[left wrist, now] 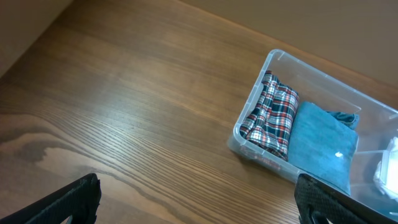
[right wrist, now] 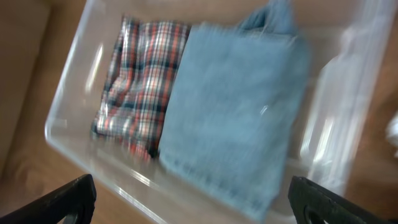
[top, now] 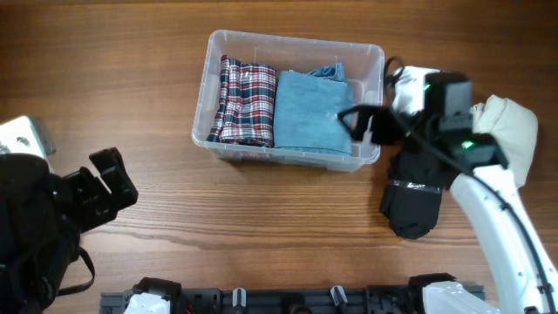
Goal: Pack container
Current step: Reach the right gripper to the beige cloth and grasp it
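Next I will move my right gripper to the right in the overhead view and down onto the cream cloth's edge away from the container, as that cloth lies unpacked.
The clear plastic container stands at the table's upper middle. Inside lie a folded plaid cloth on the left and a folded blue cloth beside it. My right gripper is open and empty, hovering at the container's right end over its free space. In the right wrist view the container, plaid cloth and blue cloth appear blurred. My left gripper is open and empty, raised high above the table's left; its view shows the container to the right.
A black folded cloth lies on the table right of the container, under my right arm. A white item sits at the far right. A black rack runs along the front edge.
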{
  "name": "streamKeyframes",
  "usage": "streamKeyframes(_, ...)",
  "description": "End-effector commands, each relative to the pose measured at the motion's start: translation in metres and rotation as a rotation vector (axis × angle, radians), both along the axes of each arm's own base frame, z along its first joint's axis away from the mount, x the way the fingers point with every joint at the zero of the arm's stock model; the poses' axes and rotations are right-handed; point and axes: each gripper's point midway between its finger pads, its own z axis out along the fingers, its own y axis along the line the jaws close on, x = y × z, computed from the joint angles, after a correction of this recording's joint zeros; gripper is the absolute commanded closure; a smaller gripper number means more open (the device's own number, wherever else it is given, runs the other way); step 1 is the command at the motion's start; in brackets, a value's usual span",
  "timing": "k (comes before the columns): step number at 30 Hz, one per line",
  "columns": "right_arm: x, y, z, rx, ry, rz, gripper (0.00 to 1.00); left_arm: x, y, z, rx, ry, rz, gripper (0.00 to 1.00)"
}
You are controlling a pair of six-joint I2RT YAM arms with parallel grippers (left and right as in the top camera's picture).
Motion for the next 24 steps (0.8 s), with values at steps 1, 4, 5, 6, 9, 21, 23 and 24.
streamKeyframes(1,0.022,-0.057,0.051,0.008,-0.09,-0.152,0.01,0.0,0.003,0.002,0.011,-0.007,0.014,0.0)
streamKeyframes(4,0.015,-0.148,0.056,-0.016,-0.056,-0.387,0.0,0.0,0.003,0.002,0.011,-0.007,0.014,0.0)
streamKeyframes(5,0.01,-0.182,0.051,-0.029,-0.042,-0.47,0.0,0.0,0.003,0.002,0.011,-0.007,0.014,0.0)
streamKeyframes(6,0.005,-0.209,0.044,-0.034,-0.023,-0.539,0.0,0.0,0.003,0.002,0.011,-0.007,0.014,0.0)
streamKeyframes(9,-0.015,-0.276,0.017,-0.012,0.063,-0.715,0.0,0.0,0.003,0.002,0.011,-0.007,0.014,0.0)
streamKeyframes(21,-0.05,-0.388,-0.143,0.019,0.315,-0.781,0.04,0.0,0.003,0.002,0.011,-0.007,0.014,0.0)
streamKeyframes(23,-0.044,-0.386,-0.155,0.045,0.319,-0.766,0.07,0.0,0.003,0.002,0.011,-0.007,0.014,0.0)
streamKeyframes(24,-0.042,-0.384,-0.16,0.049,0.323,-0.757,0.08,0.0,0.003,0.002,0.011,-0.007,0.014,0.0)
